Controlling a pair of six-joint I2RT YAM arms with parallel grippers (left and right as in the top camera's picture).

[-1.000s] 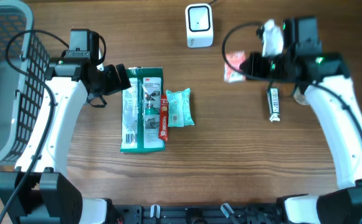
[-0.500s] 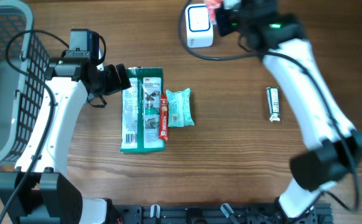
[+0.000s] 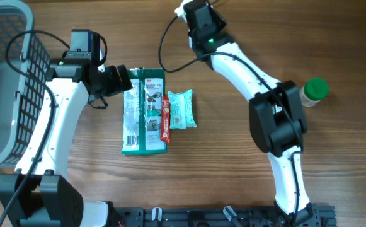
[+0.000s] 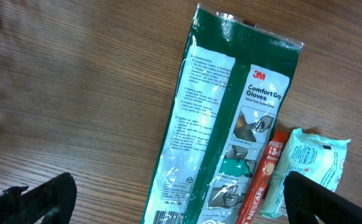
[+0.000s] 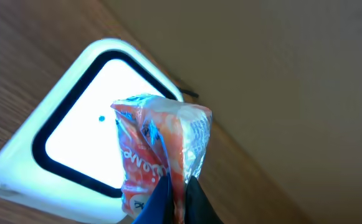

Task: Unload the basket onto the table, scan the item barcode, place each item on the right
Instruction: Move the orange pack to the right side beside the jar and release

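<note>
My right gripper needs to move back, down and to the right in the overhead view next, beside the green-capped bottle, to let go of the packet apart from the gloves pack point(image 3: 143, 110).
My right gripper point(image 5: 176, 186) is shut on the lower edge of an orange-red snack packet point(image 5: 159, 149). It holds the packet upright right in front of the white barcode scanner point(image 5: 75, 137) with its black-rimmed bright window. From overhead the right gripper point(image 3: 198, 14) sits at the top centre of the table and covers the scanner and the packet. My left gripper point(image 3: 116, 79) stands open just above the left top edge of a green gloves pack point(image 3: 143, 110), holding nothing. In the left wrist view the gloves pack point(image 4: 224, 124) lies between the wide-spread fingers, barcode at its lower end.
A red Nescafe stick point(image 3: 165, 123) and a pale teal packet point(image 3: 181, 108) lie against the gloves pack's right side. A grey wire basket point(image 3: 34, 57) fills the left edge. A green-capped bottle point(image 3: 314, 90) stands at the right, beside the right arm's elbow.
The right arm has swung from the right side of the table to the top centre, carrying the orange-red packet up to the scanner. The left arm has not moved.
</note>
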